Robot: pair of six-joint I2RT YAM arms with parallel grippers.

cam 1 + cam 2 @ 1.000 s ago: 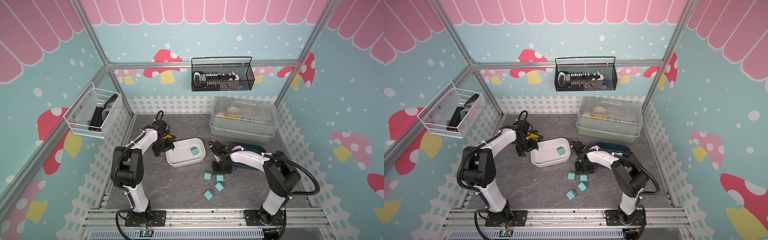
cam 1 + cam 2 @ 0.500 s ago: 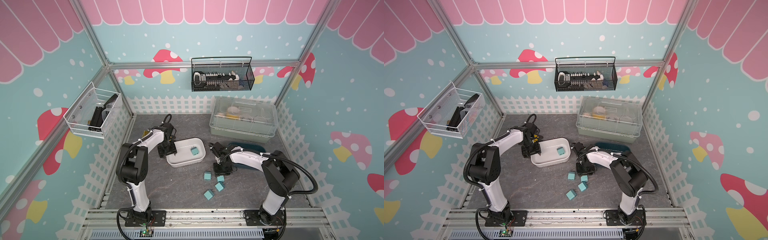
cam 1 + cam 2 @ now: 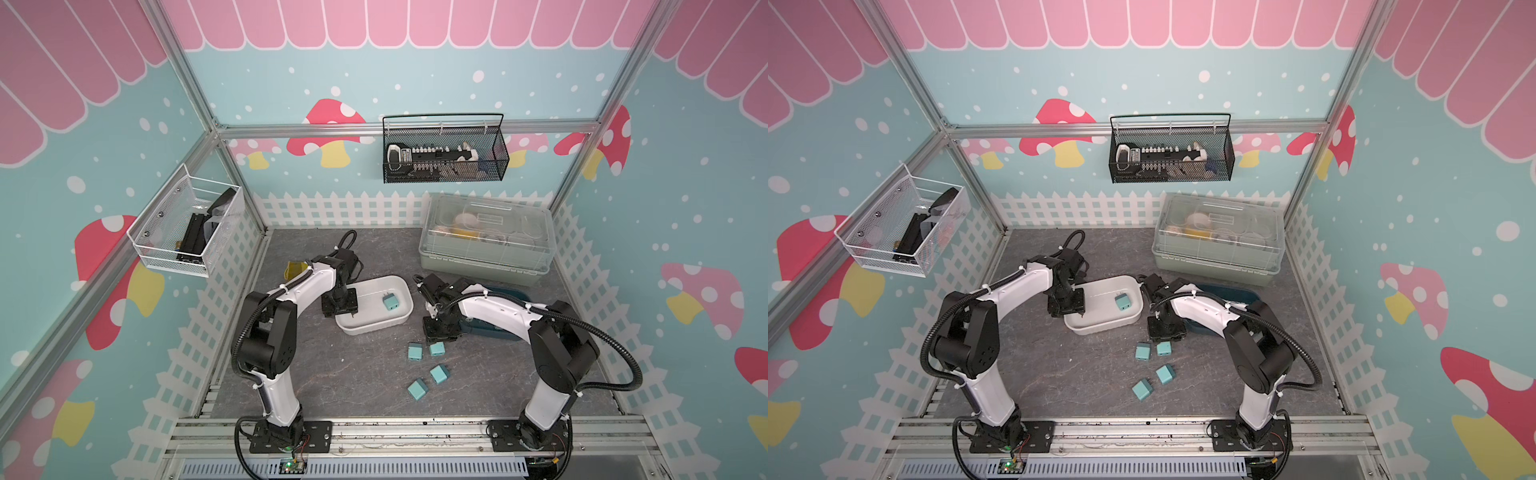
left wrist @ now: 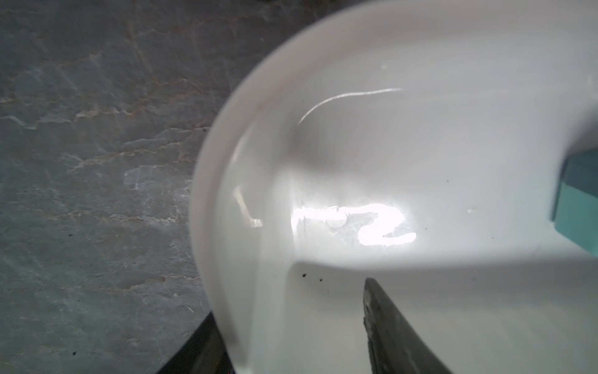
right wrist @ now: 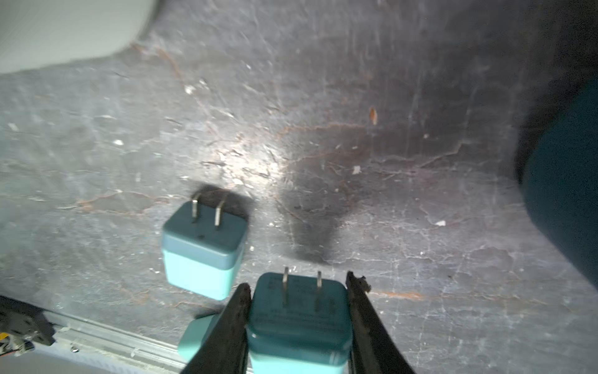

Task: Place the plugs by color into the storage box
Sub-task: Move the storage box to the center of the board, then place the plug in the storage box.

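Note:
The white storage box outward has a matching plug in it. My right gripper should next go up, move outward and go down onto the box's bottom (image 3: 402, 295) beside that plug to release.
A white storage box (image 3: 399, 322) (image 3: 1133, 318) sits mid-floor with one light blue plug (image 3: 390, 302) (image 3: 1123, 302) in it. My left gripper (image 3: 340, 307) (image 4: 288, 296) straddles its left rim (image 4: 207, 207), one finger outside and one inside, open around the wall. My right gripper (image 3: 436, 338) (image 5: 299, 280) is shut on a light blue plug (image 5: 299, 317) (image 3: 436, 348) low over the floor, prongs pointing away from the wrist. Three more blue plugs (image 3: 414, 352) (image 3: 439, 374) (image 3: 417, 389) lie loose close by; the nearest plug (image 5: 202, 246) is just beside the held one.
A dark blue box (image 3: 505, 330) lies under the right arm. A clear lidded container (image 3: 486, 237) stands at the back right. A yellow object (image 3: 296, 270) lies behind the left arm. A black mesh basket (image 3: 444, 153) and a white wire basket (image 3: 187, 226) hang on the walls.
My left gripper has moved right to the white box's rim and is still open around it. My right gripper has closed on the blue plug between its fingers.

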